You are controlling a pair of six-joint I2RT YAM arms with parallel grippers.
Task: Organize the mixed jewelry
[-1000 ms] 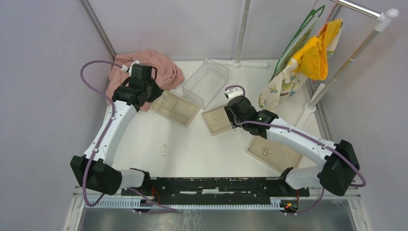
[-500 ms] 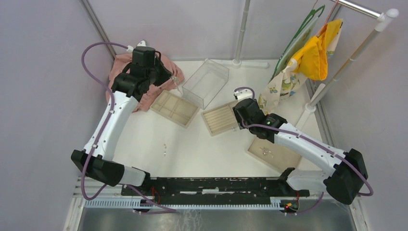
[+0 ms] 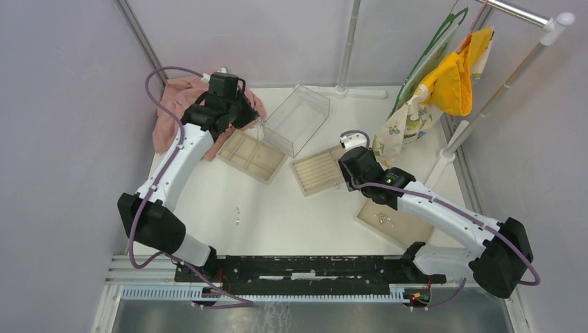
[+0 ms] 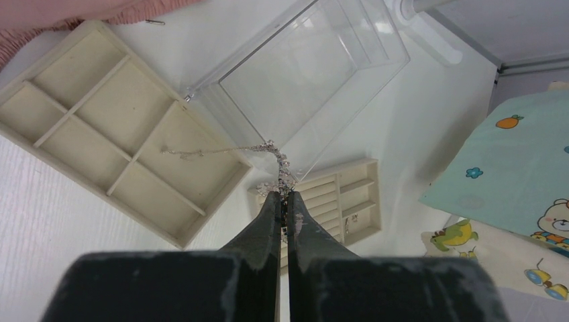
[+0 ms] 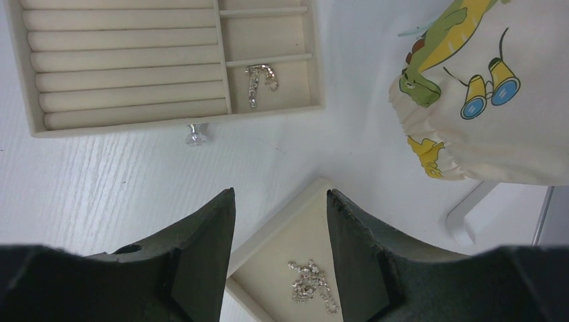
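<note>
My left gripper lowers and opens next, since the chain's loose end hangs over the tray's empty larger compartment (image 3: pixel 267 157) (image 4: pixel 192 157) by the clear box's corner.
My left gripper (image 4: pixel 282 194) is shut on a thin silver chain (image 4: pixel 268 149). The chain dangles over the corner where the six-compartment beige tray (image 4: pixel 87 100) meets the clear box (image 4: pixel 302 74). From above, that gripper (image 3: pixel 252 118) hovers at the back left. My right gripper (image 5: pixel 280 191) is open and empty above the corner of a flat beige tray (image 5: pixel 282 255) that holds a clump of silver chain (image 5: pixel 310 285). The ridged ring tray (image 5: pixel 134 60) holds an earring-like piece (image 5: pixel 258 77). A small crystal knob is fixed to its side. Loose bits (image 3: pixel 238 214) lie mid-table.
A pink cloth (image 3: pixel 173 104) is bunched at the back left corner. Printed fabric bags (image 3: pixel 444 76) hang from a white rack (image 3: pixel 485 104) on the right. A white pole stand (image 3: pixel 347 48) rises behind the clear box (image 3: pixel 297 119).
The left arm has swung right and toward the back, carrying the chain from over the pink cloth to beside the clear box. The right gripper has shifted slightly right toward the flat tray.
</note>
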